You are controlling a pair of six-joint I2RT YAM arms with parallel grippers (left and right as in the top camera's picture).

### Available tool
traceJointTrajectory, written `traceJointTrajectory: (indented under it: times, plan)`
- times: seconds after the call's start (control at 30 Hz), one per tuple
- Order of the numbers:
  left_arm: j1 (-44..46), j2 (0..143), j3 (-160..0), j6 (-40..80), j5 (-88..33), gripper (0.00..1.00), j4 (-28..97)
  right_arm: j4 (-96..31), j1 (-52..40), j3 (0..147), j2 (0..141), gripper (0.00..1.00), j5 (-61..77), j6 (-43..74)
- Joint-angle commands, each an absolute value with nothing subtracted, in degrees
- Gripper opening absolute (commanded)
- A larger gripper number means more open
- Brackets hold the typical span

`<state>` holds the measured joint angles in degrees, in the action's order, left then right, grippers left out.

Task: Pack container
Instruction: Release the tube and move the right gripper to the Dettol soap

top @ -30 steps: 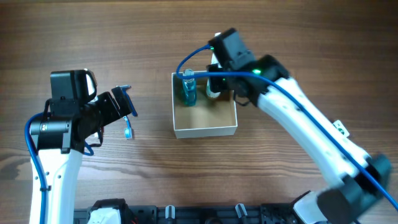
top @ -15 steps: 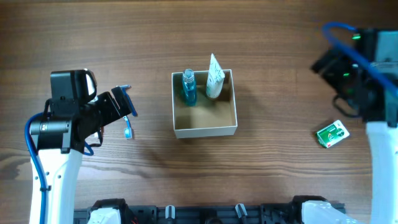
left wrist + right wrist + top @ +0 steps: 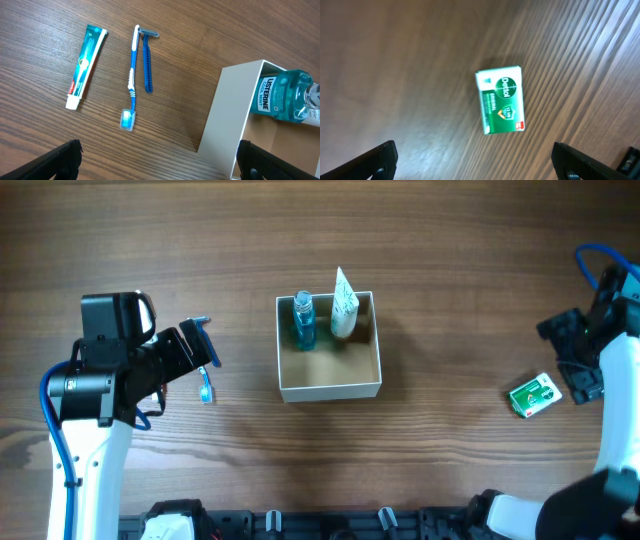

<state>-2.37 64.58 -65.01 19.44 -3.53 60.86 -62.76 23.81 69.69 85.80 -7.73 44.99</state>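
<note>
The soap packet point(image 3: 535, 395) point(image 3: 501, 100) should come between the open fingers of my right gripper as I lower it, with the fingers on either side of the packet's long sides.
The container point(image 3: 330, 390) is a square white box with a tan inside, at the table's middle. A blue mouthwash bottle point(image 3: 303, 322) and a white tube point(image 3: 345, 305) stand in its far side. My left gripper point(image 3: 198, 348) is open and empty, left of the box. The left wrist view shows toothpaste point(image 3: 87, 60), a blue toothbrush point(image 3: 132, 77) and a blue razor point(image 3: 147, 60) on the table beyond the open jaws point(image 3: 160, 167), with the container point(image 3: 235, 115) to the right. My right gripper point(image 3: 568, 360) is open and empty near a green-and-white soap packet point(image 3: 534, 395), which also shows in the right wrist view point(image 3: 501, 100) beyond the jaws point(image 3: 477, 167).
The wooden table point(image 3: 450, 260) carries everything. In the overhead view the left arm hides most of the items on the left; only the razor and the toothbrush's end point(image 3: 207, 390) show. The right arm stands at the right edge.
My right arm has pulled away from the container to the far right, beside the green packet, leaving the white tube in the box. The left arm has not moved.
</note>
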Motion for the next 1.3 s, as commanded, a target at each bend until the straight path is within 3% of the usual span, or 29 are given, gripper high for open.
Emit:
traceJointTrajectory:
  times: [0.0,0.47,1.13,1.27]
  plan:
    - [-2.74,64.69,-66.02,19.79,-4.01,1.0,60.9,-61.12,26.63,66.78,89.8,1.0,-5.04,43.97]
    - [-2.74,64.69,-66.02,19.81,-4.01,1.0,61.01,-56.84,28.58,65.98,99.33,1.0,-4.38,37.45]
    - [-2.74,64.69,-66.02,19.81,-4.01,1.0,61.12,-40.56,28.58,52.03,99.55,1.0,-2.7,34.5]
    - [-2.74,64.69,-66.02,19.81,-4.03,1.0,61.17,-39.62,28.58,50.98,99.55,0.95,-2.79,34.41]
